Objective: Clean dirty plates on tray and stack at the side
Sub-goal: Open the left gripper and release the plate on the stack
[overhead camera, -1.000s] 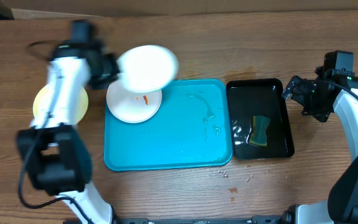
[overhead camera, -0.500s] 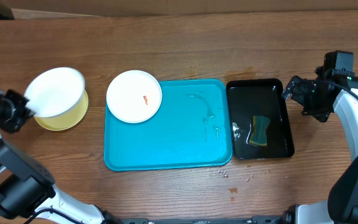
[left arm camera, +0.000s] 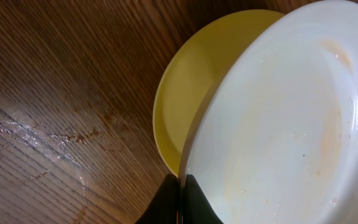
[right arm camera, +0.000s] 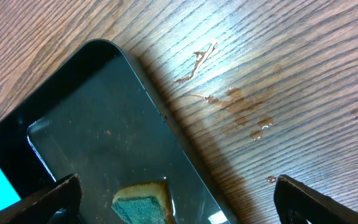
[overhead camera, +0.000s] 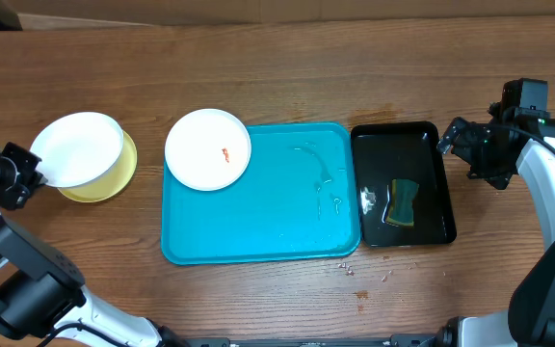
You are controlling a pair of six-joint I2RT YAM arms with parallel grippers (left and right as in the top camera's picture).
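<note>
I will carry the white plate down with my left gripper next, toward the turquoise tray (overhead camera: pixel 277 212) and onto the yellow-green plate (overhead camera: pixel 114 180), whose edge on the tray side sticks out.
My left gripper (overhead camera: pixel 19 173) is shut on the rim of a white plate (overhead camera: pixel 75 148), which hangs tilted over a yellow-green plate (overhead camera: pixel 114 180) lying on the wood left of the tray. The left wrist view shows the held white plate (left arm camera: pixel 284 124) with faint orange traces, pinched at its edge by my left gripper (left arm camera: pixel 182 200) above the yellow-green plate (left arm camera: pixel 191 93). A second white plate (overhead camera: pixel 208 147) with a small orange smear rests on the far left corner of the turquoise tray (overhead camera: pixel 277 212). Far to the right, my right gripper (overhead camera: pixel 451 143) hangs open and holds nothing.
A black tray (overhead camera: pixel 403 154) stands right of the turquoise one with a green-and-yellow sponge (overhead camera: pixel 404 201) in shallow water. In the right wrist view the sponge (right arm camera: pixel 143 202) lies between the open fingers, on the floor of the black tray (right arm camera: pixel 92 124). Water spots mark the wood (right arm camera: pixel 235 102).
The left arm has swung left with the white plate, from above the tray's corner to over the yellow-green plate. The right arm has not moved.
</note>
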